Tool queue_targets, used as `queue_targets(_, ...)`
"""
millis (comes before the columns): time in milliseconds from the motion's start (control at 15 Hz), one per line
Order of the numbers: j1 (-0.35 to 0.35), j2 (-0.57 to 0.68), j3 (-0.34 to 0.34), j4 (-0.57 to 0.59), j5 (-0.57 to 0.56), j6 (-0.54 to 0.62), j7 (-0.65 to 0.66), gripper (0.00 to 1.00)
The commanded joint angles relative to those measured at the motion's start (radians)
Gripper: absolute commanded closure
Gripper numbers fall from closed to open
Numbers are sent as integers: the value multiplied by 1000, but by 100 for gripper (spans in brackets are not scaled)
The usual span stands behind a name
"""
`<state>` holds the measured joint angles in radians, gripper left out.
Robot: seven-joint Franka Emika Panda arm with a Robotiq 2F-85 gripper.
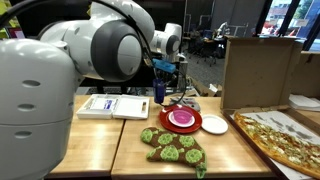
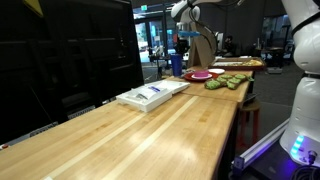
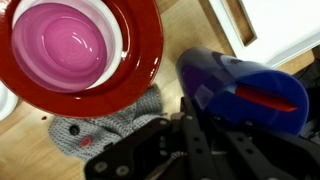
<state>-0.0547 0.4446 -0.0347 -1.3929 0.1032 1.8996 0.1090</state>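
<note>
The robot's gripper needs to go down until the blue cup (image 1: 160, 88) stands on the bare tabletop beside the red plate and then let go of the cup's edge, because the cup is still hanging above that spot.
My gripper (image 3: 200, 110) hangs over the wooden table with its fingers close together, shut on the edge of a blue cup (image 3: 245, 90) that has a red object inside. In both exterior views the blue cup (image 1: 160, 88) (image 2: 178, 62) hangs under the gripper (image 1: 165, 68), just left of a red plate (image 1: 181, 128). In the wrist view the red plate (image 3: 140, 60) carries a white-rimmed pink bowl (image 3: 65, 45) and lies up and to the left of the fingers. A grey knitted cloth (image 3: 95, 125) pokes out from under the plate.
A green dotted mitt (image 1: 172, 143) lies in front of the red plate. A white box (image 1: 112, 105) sits to the left, a small white plate (image 1: 214, 125) and a pizza (image 1: 285, 140) to the right. A cardboard box (image 1: 258, 70) stands behind.
</note>
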Motion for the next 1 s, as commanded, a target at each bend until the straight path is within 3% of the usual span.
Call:
queue_targets(0, -14, 16, -2, 84, 14, -81, 7, 98)
queue_targets(400, -27, 2, -4, 141, 6, -152, -3, 98)
queue_targets(533, -9, -15, 6, 24, 0, -40, 5, 98)
queue_targets(933, 20, -84, 10, -185, -3, 141, -8, 98)
